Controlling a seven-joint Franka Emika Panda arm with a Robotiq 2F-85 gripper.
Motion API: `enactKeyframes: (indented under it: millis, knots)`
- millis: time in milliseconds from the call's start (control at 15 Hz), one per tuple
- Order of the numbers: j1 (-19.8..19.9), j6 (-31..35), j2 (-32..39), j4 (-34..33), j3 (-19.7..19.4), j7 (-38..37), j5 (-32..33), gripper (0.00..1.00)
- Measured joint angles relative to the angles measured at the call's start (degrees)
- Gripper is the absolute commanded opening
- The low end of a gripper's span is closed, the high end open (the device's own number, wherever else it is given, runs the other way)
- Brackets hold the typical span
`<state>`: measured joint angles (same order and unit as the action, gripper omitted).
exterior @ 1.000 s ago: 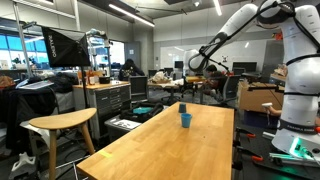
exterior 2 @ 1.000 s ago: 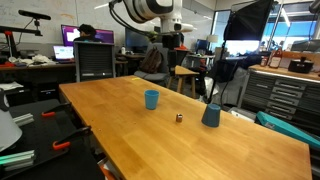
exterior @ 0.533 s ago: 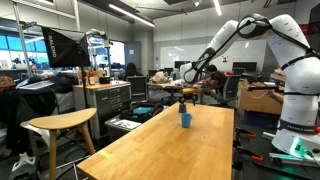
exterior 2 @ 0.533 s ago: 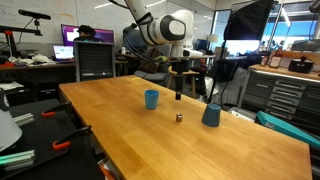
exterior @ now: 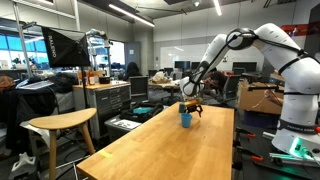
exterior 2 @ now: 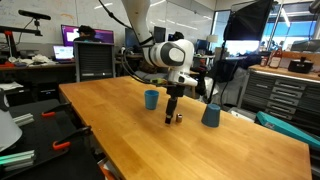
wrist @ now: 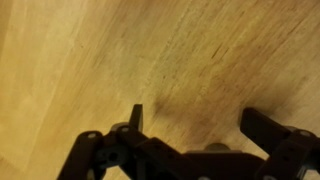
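My gripper shifts outward toward the dark blue cup next, as the small brown object stands between them, then closes around the object.
My gripper [exterior 2: 170, 116] hangs low over the wooden table [exterior 2: 120, 125], jaws open and empty. It is just beside a small brown cube-like object [exterior 2: 180, 118] on the tabletop. A light blue cup [exterior 2: 151, 99] stands behind it and a dark blue cup [exterior 2: 211, 115] to the other side. In an exterior view from the table's far end, the gripper [exterior: 190, 108] sits just beyond the light blue cup [exterior: 185, 119]. In the wrist view the gripper [wrist: 200, 122] shows two dark fingers [wrist: 136, 118] spread apart over bare wood grain; a small object just shows between them at the bottom edge.
A wooden stool [exterior: 60, 124] stands beside the table. Tool cabinets [exterior: 105, 98], a monitor [exterior 2: 94, 59], desks and a seated person [exterior 2: 88, 34] fill the background. Red clamps [exterior 2: 60, 142] lie at the table's near side.
The arm has swung down from high above the table to just over the tabletop, beside the small cube. The jaws stayed open. The cups have not moved.
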<state>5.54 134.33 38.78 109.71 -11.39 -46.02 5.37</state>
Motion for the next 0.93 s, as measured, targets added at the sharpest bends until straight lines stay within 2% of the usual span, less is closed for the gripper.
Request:
enactKeyframes:
  millis: [333, 400, 467, 533, 600, 933]
  knots:
    - [0.8, 8.4, 1.4, -0.6, 0.0, 0.1, -4.2, 1.0]
    - [1.0, 9.6, 1.4, -0.6, 0.0, 0.1, -4.9, 0.89]
    - [1.1, 10.5, 1.4, -0.6, 0.0, 0.1, -5.4, 0.74]
    - [1.2, 11.1, 1.4, -0.5, 0.0, 0.2, -5.9, 0.72]
    - [1.2, 11.5, 1.5, -0.5, 0.0, 0.2, -6.4, 0.58]
    - [1.2, 13.1, 1.1, 0.4, -0.2, 0.5, -7.1, 0.21]
